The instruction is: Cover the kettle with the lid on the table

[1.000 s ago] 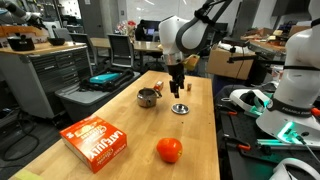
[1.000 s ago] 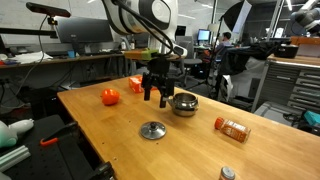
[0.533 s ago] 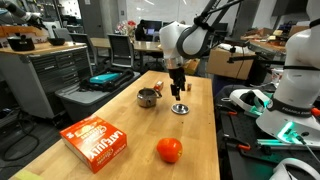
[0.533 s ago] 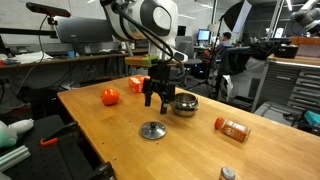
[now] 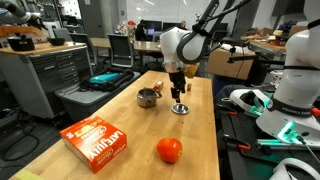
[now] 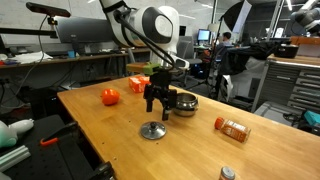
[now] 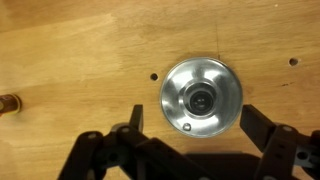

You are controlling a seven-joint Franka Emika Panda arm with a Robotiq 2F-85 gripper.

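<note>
I will next move my gripper down toward the lid, put its open fingers on either side of the dark knob (image 6: 153, 125) (image 7: 201, 98) and close them there, because they are still above it.
The kettle (image 5: 147, 97) (image 6: 184, 103) is a small shiny silver pot, open on top, on the wooden table. The lid (image 5: 180, 108) (image 6: 153, 130) (image 7: 201, 97) is a flat silver disc with a dark knob, lying on the table beside the kettle. My gripper (image 5: 179, 92) (image 6: 157, 106) (image 7: 195, 122) hangs open just above the lid. In the wrist view its two dark fingers stand either side of the lid's near edge, not touching it.
An orange-red pepper (image 5: 169, 150) (image 6: 110, 96) and an orange box (image 5: 96, 140) (image 6: 135, 84) lie on the table (image 5: 120, 120). An orange bottle (image 6: 232, 128) lies on its side. A small spice jar (image 7: 8, 102) sits at the wrist view's left edge.
My gripper has come lower over the lid. Lid and kettle have not moved.
</note>
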